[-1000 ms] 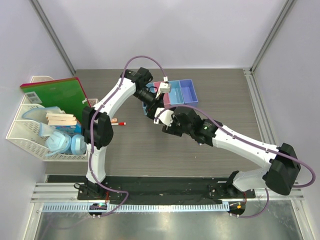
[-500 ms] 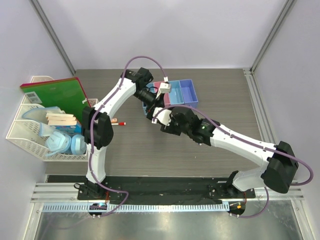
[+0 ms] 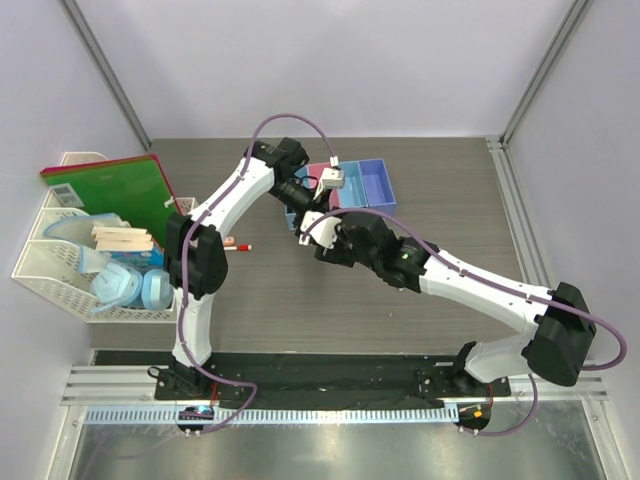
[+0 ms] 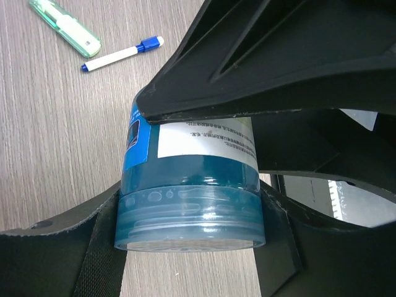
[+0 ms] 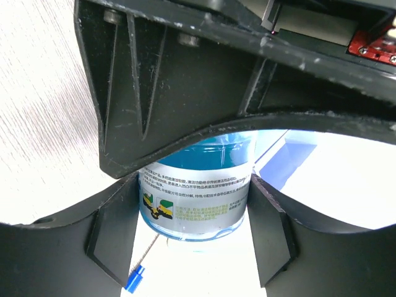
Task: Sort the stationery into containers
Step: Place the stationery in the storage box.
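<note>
My left gripper will next carry the round blue jar outward over the pink bin, which is open just beyond both grippers, then lower the jar and release it.
The round blue jar is held off the table between both grippers. My left gripper is shut on its lid end. My right gripper is closed against the labelled body of the jar from the opposite side. In the top view the left gripper and right gripper meet just in front of the row of translucent bins; the jar is hidden there. A white marker with a blue cap and the small green-white box cutter lie on the table. A red-capped marker lies to the left.
The white mesh organiser with the green notebook and wooden sticks stands at the table's left edge. The left arm reaches over the bins' left end.
My right gripper has moved up and left, closing in on the left gripper and the jar. The left arm has barely moved.
</note>
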You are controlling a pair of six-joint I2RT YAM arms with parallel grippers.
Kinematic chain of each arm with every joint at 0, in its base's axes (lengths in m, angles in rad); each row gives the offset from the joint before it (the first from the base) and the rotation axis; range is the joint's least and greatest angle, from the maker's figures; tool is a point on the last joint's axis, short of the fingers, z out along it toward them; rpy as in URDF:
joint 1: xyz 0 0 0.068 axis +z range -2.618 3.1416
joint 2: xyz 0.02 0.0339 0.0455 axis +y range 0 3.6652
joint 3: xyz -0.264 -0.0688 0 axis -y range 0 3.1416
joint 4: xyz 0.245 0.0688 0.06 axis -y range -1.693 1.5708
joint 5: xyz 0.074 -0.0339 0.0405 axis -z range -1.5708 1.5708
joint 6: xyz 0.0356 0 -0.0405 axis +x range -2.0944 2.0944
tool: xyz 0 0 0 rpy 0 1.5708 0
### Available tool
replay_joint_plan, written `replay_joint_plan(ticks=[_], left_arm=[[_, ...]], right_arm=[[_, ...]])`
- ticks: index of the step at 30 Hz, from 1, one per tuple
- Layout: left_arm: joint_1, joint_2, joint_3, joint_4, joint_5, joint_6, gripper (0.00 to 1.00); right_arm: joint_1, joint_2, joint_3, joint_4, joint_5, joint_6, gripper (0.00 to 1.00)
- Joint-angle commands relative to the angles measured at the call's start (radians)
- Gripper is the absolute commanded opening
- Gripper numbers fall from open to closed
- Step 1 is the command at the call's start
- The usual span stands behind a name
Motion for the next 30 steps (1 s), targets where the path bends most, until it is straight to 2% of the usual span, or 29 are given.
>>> replay_joint_plan(ticks=[1,3,4,5,7,8,10,11,14,21,25,28,30], left_arm=[[-0.012,-0.039,0.02,-0.341,0.039,-0.013,0.15],[-0.012,-0.039,0.024,-0.341,0.041,-0.016,0.08],[-0.014,-0.039,0.025,-0.341,0.038,-0.017,0.0],[-0.014,-0.039,0.025,-0.341,0.032,-0.019,0.0],[-0.012,-0.039,0.027,-0.34,0.019,-0.017,0.0],[-0.012,-0.038,0.03,-0.341,0.01,-0.019,0.0],[-0.008,-0.032,0.034,-0.338,0.001,-0.026,0.0],[0.001,-0.027,0.043,-0.335,-0.011,-0.03,0.0],[0.029,-0.007,0.073,-0.314,-0.03,-0.062,0.0],[0.11,0.065,0.18,-0.159,-0.151,-0.249,0.0],[0.124,0.077,0.209,0.037,-0.458,-0.436,0.0],[0.123,0.111,0.292,0.102,-0.609,-0.493,0.0],[0.123,0.149,0.356,0.113,-0.652,-0.534,0.0]], right_arm=[[-0.002,-0.034,0.038,0.097,0.025,-0.012,0.01],[-0.002,-0.032,0.034,0.099,0.028,-0.011,0.02],[0.0,-0.029,0.034,0.094,0.022,-0.011,0.04],[-0.001,-0.028,0.035,0.076,0.019,-0.012,0.19],[-0.002,-0.021,0.038,0.057,0.016,-0.008,0.38],[-0.002,-0.028,0.035,0.05,0.013,-0.005,0.52],[-0.002,-0.053,0.023,0.043,0.0,-0.002,0.61],[-0.002,-0.067,0.017,0.039,-0.006,0.0,0.71],[-0.002,-0.113,0.015,0.001,-0.021,0.001,0.82],[-0.024,-0.193,0.048,-0.03,-0.009,0.011,0.85],[-0.057,-0.209,0.035,0.019,0.052,0.004,0.85],[-0.077,-0.218,0.009,0.059,0.066,0.001,0.85],[-0.086,-0.219,-0.015,0.069,0.069,0.001,0.85]])
